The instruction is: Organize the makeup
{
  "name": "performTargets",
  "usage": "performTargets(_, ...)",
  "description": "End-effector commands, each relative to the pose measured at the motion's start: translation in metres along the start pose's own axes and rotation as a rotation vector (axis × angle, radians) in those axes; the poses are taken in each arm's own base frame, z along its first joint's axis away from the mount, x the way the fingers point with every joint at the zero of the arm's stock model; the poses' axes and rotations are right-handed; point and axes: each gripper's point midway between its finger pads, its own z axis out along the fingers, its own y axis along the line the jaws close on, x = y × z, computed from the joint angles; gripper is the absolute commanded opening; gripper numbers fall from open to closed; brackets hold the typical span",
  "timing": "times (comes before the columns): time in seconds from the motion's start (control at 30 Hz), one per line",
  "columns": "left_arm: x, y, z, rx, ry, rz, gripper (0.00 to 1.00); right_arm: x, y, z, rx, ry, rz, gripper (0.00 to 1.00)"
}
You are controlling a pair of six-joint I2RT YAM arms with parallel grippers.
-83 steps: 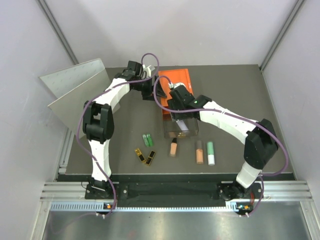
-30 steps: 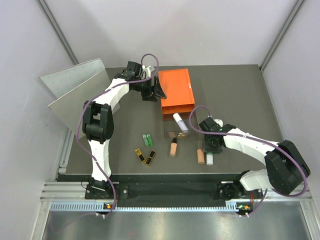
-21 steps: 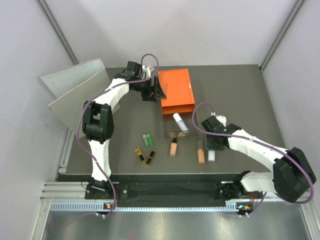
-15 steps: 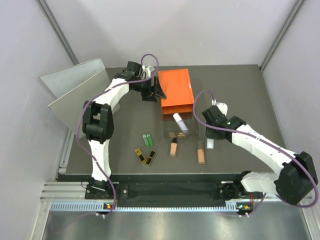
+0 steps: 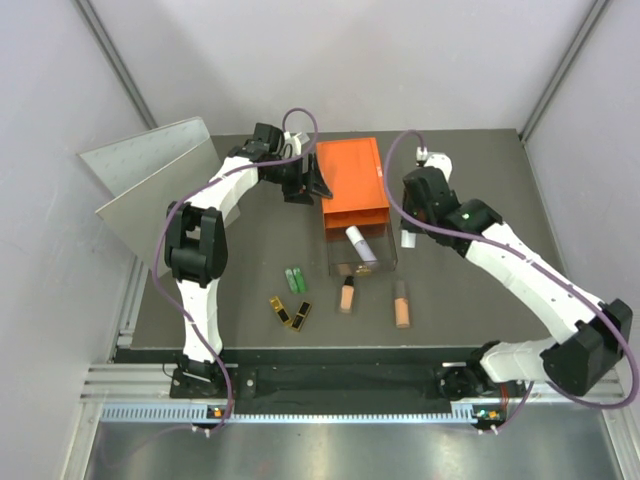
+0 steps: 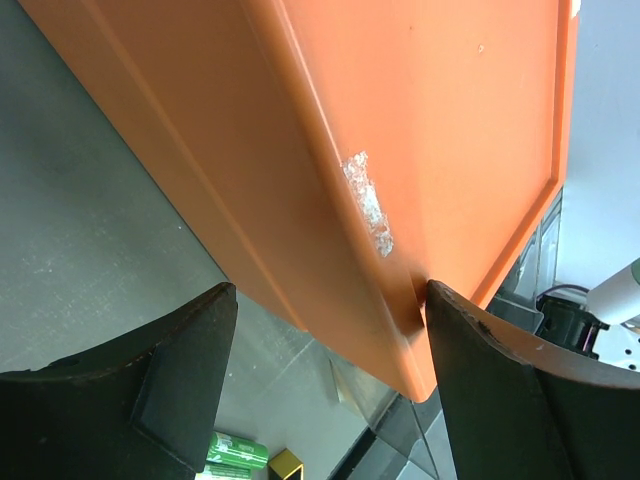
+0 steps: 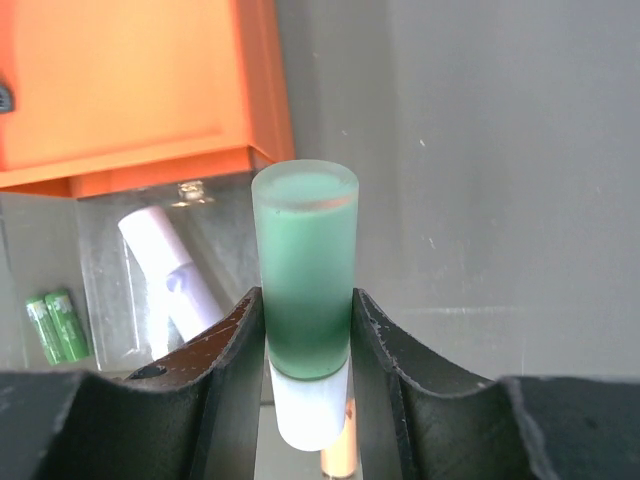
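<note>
Next, the right gripper carries the green stick to the left in the top view, over the clear drawer. It then goes down into free space beside the white stick (image 5: 381,243).
My right gripper (image 5: 410,232) (image 7: 306,340) is shut on the green stick (image 7: 305,260) with a white base, held off the table just right of the clear drawer (image 5: 362,262). A white stick (image 5: 360,244) (image 7: 170,270) lies in that open drawer. On the table lie two green tubes (image 5: 295,279) (image 7: 55,325), two black-gold cases (image 5: 291,313), the peach bottle (image 5: 347,293) and the orange stick (image 5: 401,305). My left gripper (image 5: 312,181) (image 6: 328,300) is open at the left side of the orange box (image 5: 352,180) (image 6: 400,120) near its front corner.
A grey slanted panel (image 5: 150,170) stands at the back left. White walls close in the dark mat (image 5: 470,180) on three sides. The left arm stretches across the mat's back left, and the right arm crosses its right half.
The right gripper lifted the green stick from the front right of the table and carried it back, up beside the drawer. The left arm has not moved.
</note>
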Motion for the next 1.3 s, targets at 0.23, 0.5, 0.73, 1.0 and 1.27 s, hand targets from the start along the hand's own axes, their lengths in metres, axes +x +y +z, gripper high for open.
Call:
performTargets(0.23,0.038,0.064,0.011,-0.226,0.111,-0.049,0.79,-0.033,0.07,0.012,-0.114,-0.08,-0.186,0.0)
performTargets(0.5,0.04,0.066,0.01,-0.231,0.117,-0.045,0.79,-0.008,0.091,0.032,-0.098,-0.034,-0.384,0.0)
performTargets(0.73,0.039,0.067,0.011,-0.232,0.114,-0.042,0.8,0.012,0.098,0.041,-0.086,0.004,-0.459,0.01)
performTargets(1.0,0.038,0.065,0.013,-0.223,0.112,-0.049,0.8,0.029,0.088,0.052,-0.016,0.044,-0.529,0.04)
performTargets(1.27,0.039,0.067,0.014,-0.225,0.117,-0.051,0.8,0.05,0.08,0.066,0.038,0.116,-0.579,0.2)
